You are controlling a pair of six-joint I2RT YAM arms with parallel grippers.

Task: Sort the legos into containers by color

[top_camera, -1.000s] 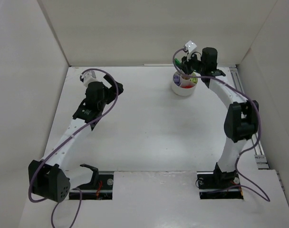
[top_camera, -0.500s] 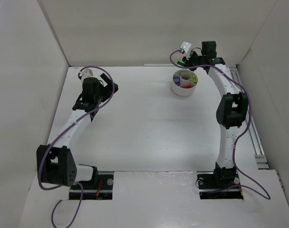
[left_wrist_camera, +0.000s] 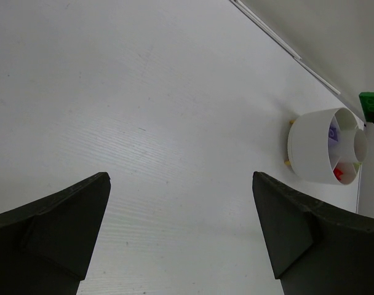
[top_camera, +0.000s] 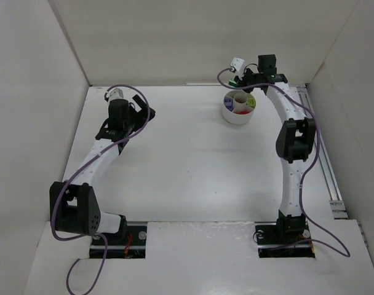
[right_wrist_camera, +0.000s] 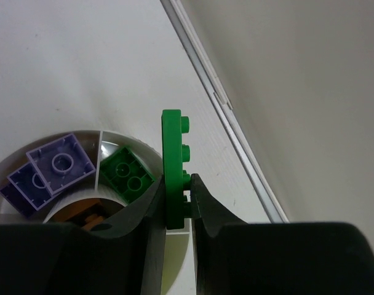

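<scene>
The robot should next lower its right gripper a little over the wedge that holds the dark green brick (right_wrist_camera: 127, 173) and let go of the plate (right_wrist_camera: 173, 160) there, because the plate's colour matches that brick.
The round white dish (top_camera: 238, 115) stands at the back right of the table, with wedge compartments around a central cup. My right gripper (right_wrist_camera: 176, 200) is shut on a dark green lego plate (right_wrist_camera: 173, 160), held upright on edge above the dish's rim (right_wrist_camera: 135, 140). Below it a dark green brick (right_wrist_camera: 127, 173) lies in one wedge and purple bricks (right_wrist_camera: 59, 161) in the neighbouring wedge. Orange pieces (right_wrist_camera: 76, 214) show in the cup, partly hidden by my fingers. My left gripper (left_wrist_camera: 181, 227) is open and empty over bare table, far left of the dish (left_wrist_camera: 313, 147).
White walls enclose the table on the back, left and right. A metal rail (right_wrist_camera: 221, 101) runs along the back wall's foot just behind the dish. A small yellow bit (left_wrist_camera: 288, 161) lies against the dish's outer wall.
My right gripper has come down and pulled back toward the back wall. My left arm has swung slightly, its gripper staying at the back left.
</scene>
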